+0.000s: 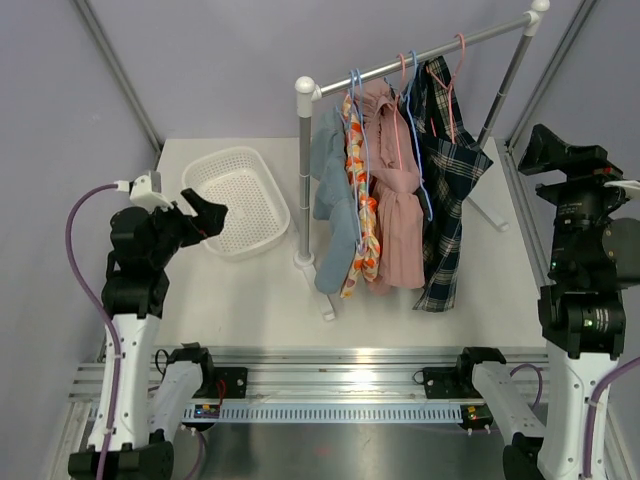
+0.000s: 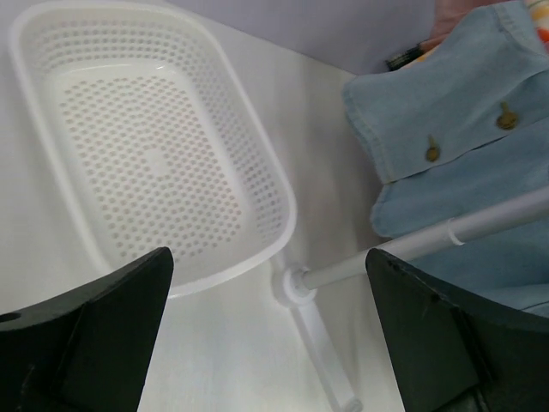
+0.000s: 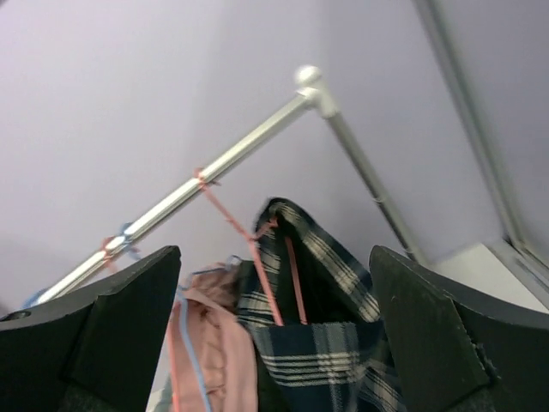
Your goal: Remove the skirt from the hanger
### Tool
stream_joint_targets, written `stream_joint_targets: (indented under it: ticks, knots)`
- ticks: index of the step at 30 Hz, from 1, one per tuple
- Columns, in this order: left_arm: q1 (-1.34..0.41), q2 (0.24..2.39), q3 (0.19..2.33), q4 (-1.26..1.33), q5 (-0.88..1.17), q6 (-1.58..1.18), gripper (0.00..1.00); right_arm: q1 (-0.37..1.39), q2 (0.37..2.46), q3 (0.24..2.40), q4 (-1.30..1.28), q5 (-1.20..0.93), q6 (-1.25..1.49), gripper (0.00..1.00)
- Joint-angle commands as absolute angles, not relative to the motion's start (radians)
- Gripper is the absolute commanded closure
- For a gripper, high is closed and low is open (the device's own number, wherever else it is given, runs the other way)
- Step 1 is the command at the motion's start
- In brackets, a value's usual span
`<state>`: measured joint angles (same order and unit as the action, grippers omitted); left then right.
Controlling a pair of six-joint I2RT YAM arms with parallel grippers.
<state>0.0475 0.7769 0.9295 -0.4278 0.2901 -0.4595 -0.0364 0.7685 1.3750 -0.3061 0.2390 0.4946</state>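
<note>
The robot's right gripper needs to move outward toward the bar next, with its open fingers around the hanger's stem, because the skirt is hanging over the pink hanger on the bar.
A dark navy plaid skirt hangs folded over a pink hanger at the right end of a silver rail. The right wrist view shows the skirt, its hanger and the rail. My right gripper is open and empty, raised to the right of the skirt and apart from it; the skirt shows between its fingers. My left gripper is open and empty above the near edge of a white basket, seen also in the left wrist view.
A pink garment, an orange floral one and a light denim one hang left of the skirt. The rack's white post and foot stand beside the basket. The denim has brown buttons.
</note>
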Motion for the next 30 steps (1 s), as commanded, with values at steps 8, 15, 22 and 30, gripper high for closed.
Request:
stream_joint_targets:
  ticks: [8, 15, 22, 30]
  knots:
    - [0.044, 0.718, 0.841, -0.624, 0.069, -0.379, 0.01, -0.034, 1.101, 1.714, -0.285, -0.172, 0.356, 0.02]
    - [0.044, 0.745, 0.844, -0.611, 0.099, -0.36, 0.02, -0.032, 1.336, 1.93, -0.396, -0.155, 0.324, 0.06]
    - [0.044, 0.739, 0.836, -0.608, 0.121, -0.36, 0.02, 0.121, 1.44, 1.907, -0.463, -0.072, 0.249, 0.13]
    - [0.044, 0.741, 0.833, -0.603, 0.146, -0.36, 0.02, 0.19, 1.509, 1.878, -0.439, -0.008, 0.229, 0.13]
